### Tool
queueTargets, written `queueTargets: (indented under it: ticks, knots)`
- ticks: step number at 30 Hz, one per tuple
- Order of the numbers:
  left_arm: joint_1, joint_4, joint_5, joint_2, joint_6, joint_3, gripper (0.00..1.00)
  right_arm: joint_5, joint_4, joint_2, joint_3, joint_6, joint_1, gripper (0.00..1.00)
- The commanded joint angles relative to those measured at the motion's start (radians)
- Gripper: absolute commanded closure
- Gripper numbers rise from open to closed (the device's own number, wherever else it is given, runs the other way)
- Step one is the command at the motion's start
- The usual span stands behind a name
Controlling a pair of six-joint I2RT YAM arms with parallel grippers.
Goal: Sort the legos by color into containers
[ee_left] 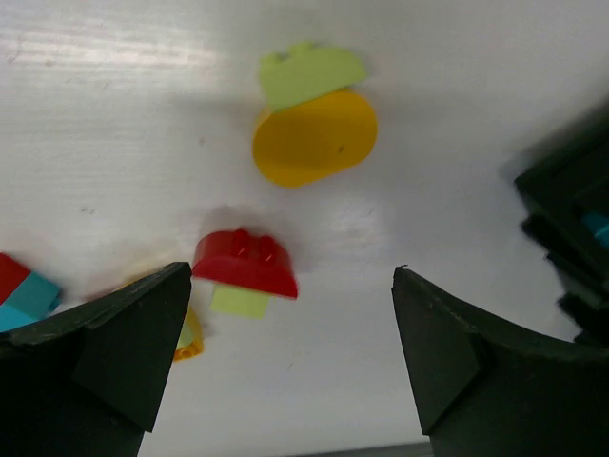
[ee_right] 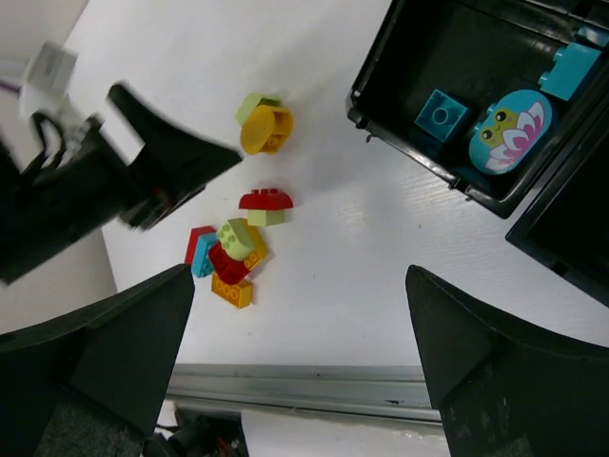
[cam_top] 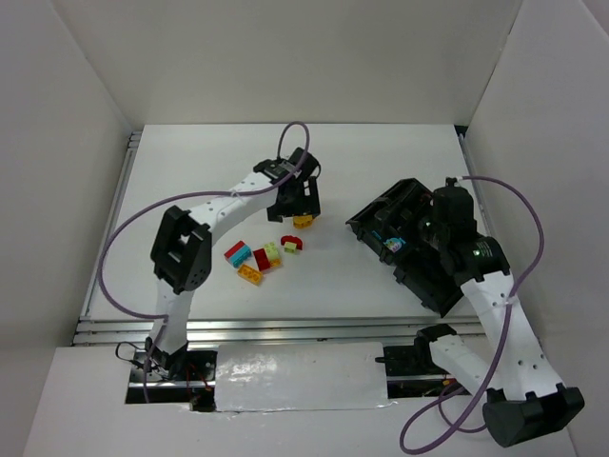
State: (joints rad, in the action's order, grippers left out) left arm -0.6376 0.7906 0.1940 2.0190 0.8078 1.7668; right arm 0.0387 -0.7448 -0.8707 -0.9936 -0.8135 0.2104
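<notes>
My left gripper moves down next, turning slightly, until its fingers straddle the brick's rounded ends, as the yellow rounded brick (cam_top: pixel 303 222) (ee_left: pixel 314 136) lies slanted ahead of my open fingers.
My left gripper (cam_top: pixel 297 205) is open and empty, low over the table. Just ahead of it lie a yellow rounded brick (ee_left: pixel 314 136) joined to a lime brick (ee_left: pixel 309 74), and a red rounded brick (ee_left: pixel 245 264) on a lime piece. A pile of red, cyan, lime and orange legos (cam_top: pixel 252 259) lies nearer the arm bases. My right gripper (cam_top: pixel 419 238) is open and empty above the black tray (cam_top: pixel 358 227). One compartment (ee_right: pixel 457 48) holds two cyan bricks (ee_right: pixel 441 114) and a round cyan brick with a printed picture (ee_right: pixel 504 131).
White walls enclose the table on three sides. A metal rail (ee_right: pixel 381 390) runs along the near edge. The tray's corner (ee_left: pixel 571 219) shows at the right of the left wrist view. The left arm (ee_right: pixel 114 181) shows in the right wrist view.
</notes>
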Motion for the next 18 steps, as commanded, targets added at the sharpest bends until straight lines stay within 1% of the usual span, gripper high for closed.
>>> queueTargets:
  ticks: [1, 2, 4, 7, 10, 11, 12, 14, 18]
  knots:
    - [-0.02, 0.123, 0.151, 0.121, 0.174, 0.187, 0.01, 0.043, -0.037, 0.051, -0.01, 0.01, 0.009, 0.0]
    - [-0.023, 0.18, 0.175, 0.154, 0.192, 0.222, 0.01, 0.053, -0.06, 0.056, -0.025, 0.016, 0.012, 0.0]
    - [-0.024, 0.214, 0.217, 0.225, 0.221, 0.302, 0.0, 0.075, -0.071, 0.067, -0.04, 0.023, 0.011, 0.0]
    - [-0.024, 0.22, 0.222, 0.273, 0.223, 0.342, 0.01, 0.125, -0.077, 0.084, -0.062, 0.034, 0.015, 0.0]
    - [-0.024, 0.26, 0.249, 0.3, 0.263, 0.349, 0.03, 0.151, -0.087, 0.085, -0.086, 0.048, 0.015, 0.0]
    - [-0.024, 0.257, 0.251, 0.3, 0.266, 0.338, 0.03, 0.159, -0.088, 0.085, -0.089, 0.056, 0.012, 0.0]
    - [-0.022, 0.21, 0.245, 0.299, 0.255, 0.301, 0.03, 0.165, -0.088, 0.085, -0.094, 0.06, 0.015, 0.0]
    - [-0.022, 0.165, 0.216, 0.303, 0.245, 0.278, 0.04, 0.179, -0.084, 0.085, -0.102, 0.072, 0.015, 0.0]
    - [-0.022, 0.125, 0.185, 0.33, 0.232, 0.306, 0.05, 0.194, -0.091, 0.078, -0.115, 0.097, 0.012, 0.01]
